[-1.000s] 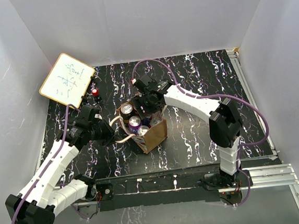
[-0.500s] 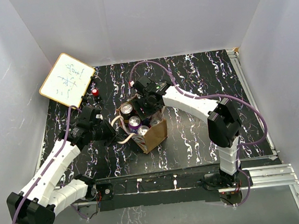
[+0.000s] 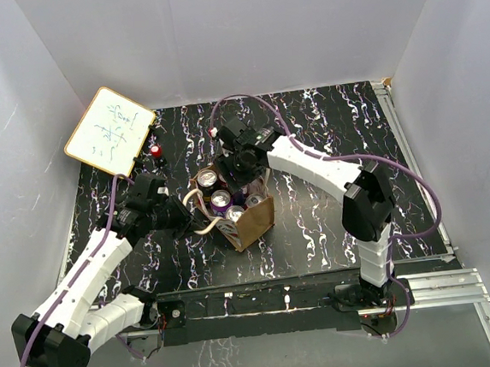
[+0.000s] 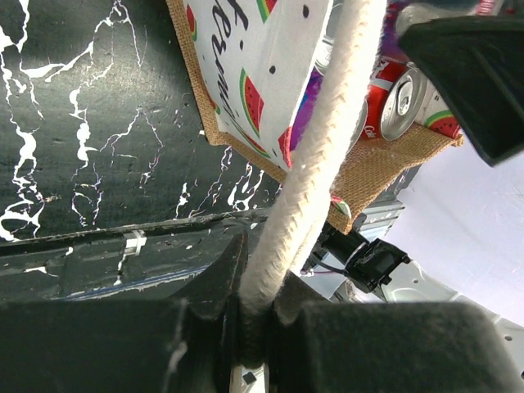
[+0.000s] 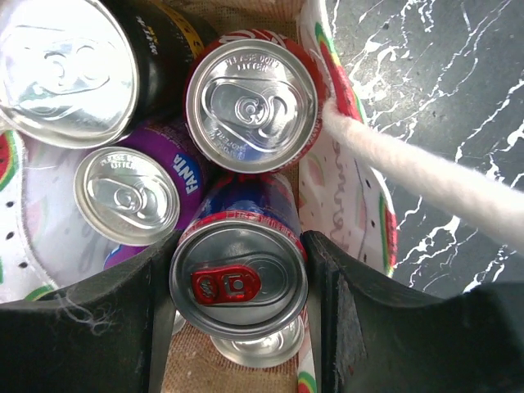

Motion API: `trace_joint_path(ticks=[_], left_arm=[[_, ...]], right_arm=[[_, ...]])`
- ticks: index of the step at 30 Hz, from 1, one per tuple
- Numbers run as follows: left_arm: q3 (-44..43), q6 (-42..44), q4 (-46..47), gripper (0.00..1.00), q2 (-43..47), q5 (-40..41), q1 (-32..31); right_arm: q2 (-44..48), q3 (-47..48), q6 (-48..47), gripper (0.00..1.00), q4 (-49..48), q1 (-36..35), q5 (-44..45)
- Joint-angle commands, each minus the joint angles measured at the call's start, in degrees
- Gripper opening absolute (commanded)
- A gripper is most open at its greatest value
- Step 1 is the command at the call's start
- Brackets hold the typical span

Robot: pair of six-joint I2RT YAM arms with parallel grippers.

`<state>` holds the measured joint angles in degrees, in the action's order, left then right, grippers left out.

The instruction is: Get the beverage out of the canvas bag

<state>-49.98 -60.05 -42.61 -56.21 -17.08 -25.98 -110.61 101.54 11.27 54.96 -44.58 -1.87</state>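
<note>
I will lift my right gripper, move it to the right in the top view, lower the can onto the marbled tabletop beside the bag and let go, because the tabletop there is bare.
The canvas bag (image 3: 255,222) stands open at the table's middle with several drinks cans in it. My left gripper (image 3: 182,215) is shut on one off-white loop handle (image 4: 315,164), which runs taut from between my jaws to the bag's watermelon-print lining (image 4: 262,65). My right gripper (image 3: 242,168) is over the bag's mouth, shut on a blue can with a red tab (image 5: 237,278), held above the others. Below it are a red can (image 5: 251,105), a purple Fanta can (image 5: 127,195) and a black can (image 5: 65,65). The other handle (image 5: 426,180) hangs out to the right.
A small whiteboard (image 3: 110,131) leans at the back left, with a small red object (image 3: 154,148) beside it. White walls close in the black marbled table (image 3: 326,133) on three sides. A metal rail (image 3: 426,288) runs along the near edge.
My right gripper has shifted slightly toward the back left over the bag with the blue can in it. My left gripper keeps its hold on the handle, barely moved.
</note>
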Motion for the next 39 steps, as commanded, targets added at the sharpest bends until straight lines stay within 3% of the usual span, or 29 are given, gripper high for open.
trace_joint_path(ticks=[1,5,12,24,29,35,39], left_arm=[[0.59,-0.90,0.90,0.00,-0.40,-2.11,0.23],[0.58,-1.33,1.57,0.00,-0.88,-2.51,0.23],[0.37,-1.41,2.69,0.00,-2.10,-2.92,0.22],[-0.75,0.59,2.36,0.00,-5.56,-4.31,0.18],[-0.65,0.73,2.59,0.00,-5.72,-4.36,0.23],[-0.82,0.73,3.28,0.00,-6.39,-4.62,0.18],[-0.91,0.94,3.61,0.00,-7.09,-4.79,0.18]], right_arm=[[7.85,5.01,0.08,0.33,-1.75,-0.31,0.07],[11.59,6.41,1.12,0.27,-2.32,-0.27,2.01],[17.81,6.33,3.09,0.08,-5.87,-0.15,4.16],[27.24,6.67,3.68,0.07,-13.11,0.35,12.00],[30.18,7.72,-1.12,0.07,-17.56,0.29,22.98],[31.19,6.25,-9.84,0.07,-21.10,0.37,45.75],[31.58,-1.62,-14.36,0.07,-22.19,1.69,55.19]])
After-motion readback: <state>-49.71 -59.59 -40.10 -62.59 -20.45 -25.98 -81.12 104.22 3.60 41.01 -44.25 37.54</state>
